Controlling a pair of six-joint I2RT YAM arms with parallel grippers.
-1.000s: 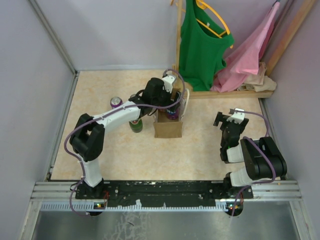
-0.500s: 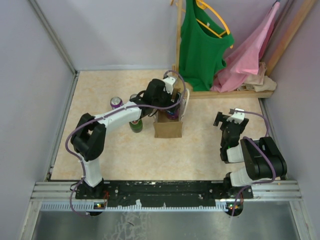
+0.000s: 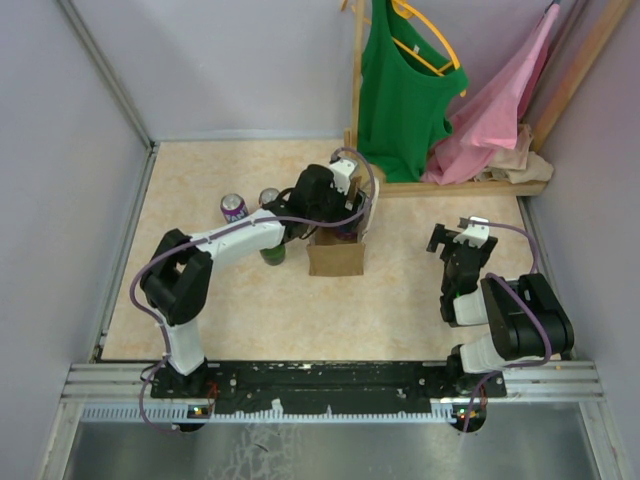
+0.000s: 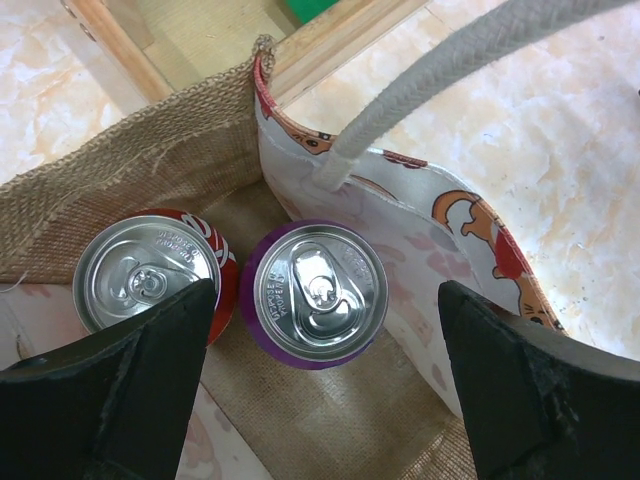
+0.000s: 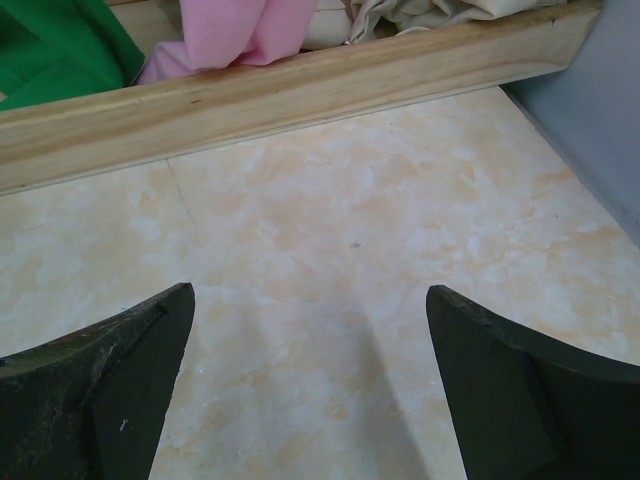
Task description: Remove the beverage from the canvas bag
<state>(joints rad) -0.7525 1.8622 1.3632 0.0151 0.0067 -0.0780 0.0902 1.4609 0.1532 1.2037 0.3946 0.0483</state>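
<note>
The purple can stands below my left gripper, between its open fingers. I need to lower my left gripper into the bag (image 4: 130, 180) next and close it around the purple can's top (image 4: 319, 292).
The canvas bag (image 3: 335, 260) stands upright mid-table, a tan tote with a white rope handle (image 4: 440, 90). In the left wrist view I look straight down into the bag (image 4: 130, 180). A purple can (image 4: 320, 295) and a red can (image 4: 150, 280) stand side by side inside it. My left gripper (image 3: 338, 222) hangs over the bag's mouth, open and empty (image 4: 320, 390). Its fingers straddle the purple can from above without touching it. My right gripper (image 3: 452, 240) is open and empty over bare table at the right (image 5: 310, 380).
A purple can (image 3: 233, 207), a silver-topped can (image 3: 268, 197) and a green can (image 3: 273, 252) stand left of the bag. A wooden clothes rack (image 3: 450, 185) with a green top (image 3: 400, 90) and pink cloth (image 3: 500, 110) stands behind; its base beam (image 5: 300, 90) lies ahead of my right gripper.
My left gripper has shifted slightly right over the bag's mouth, uncovering the silver-topped can behind the arm. The right arm has not moved.
</note>
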